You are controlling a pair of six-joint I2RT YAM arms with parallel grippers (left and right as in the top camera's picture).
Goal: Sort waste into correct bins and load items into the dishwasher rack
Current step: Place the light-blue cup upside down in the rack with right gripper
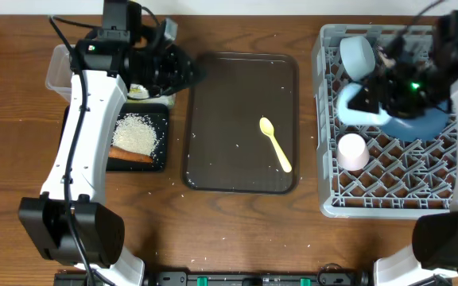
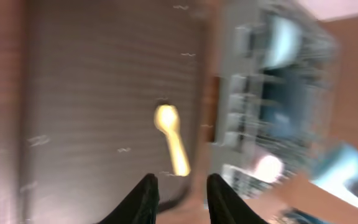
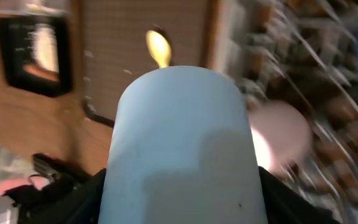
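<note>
My right gripper moves back and down next to release the cup onto empty slots of the rack beside the pink cup, since those slots lie below my gripper, nearer the base.
The yellow spoon (image 1: 275, 143) lies on the dark brown serving tray (image 1: 213, 159). The left wrist view shows the spoon (image 2: 171, 137) ahead of my left gripper (image 2: 180, 180), which is open and empty. Seen from overhead, that left gripper (image 1: 183, 71) hangs by the tray's upper left corner. My right gripper (image 3: 180, 186) is shut on the light blue cup (image 3: 182, 143), held over the left side of the grey rack (image 1: 328, 202). In the rack are the bowl (image 1: 357, 54), pink cup (image 1: 352, 151) and dark blue plate (image 1: 421, 124). The black tray (image 1: 159, 159) holds rice (image 1: 136, 133) and a carrot stick (image 1: 130, 156).
The clear tub (image 1: 56, 70) stands at the far left, partly hidden by my left arm. Loose rice grains are scattered on the serving tray and the wooden table (image 1: 6, 159) around it. Bare table lies along the front edge.
</note>
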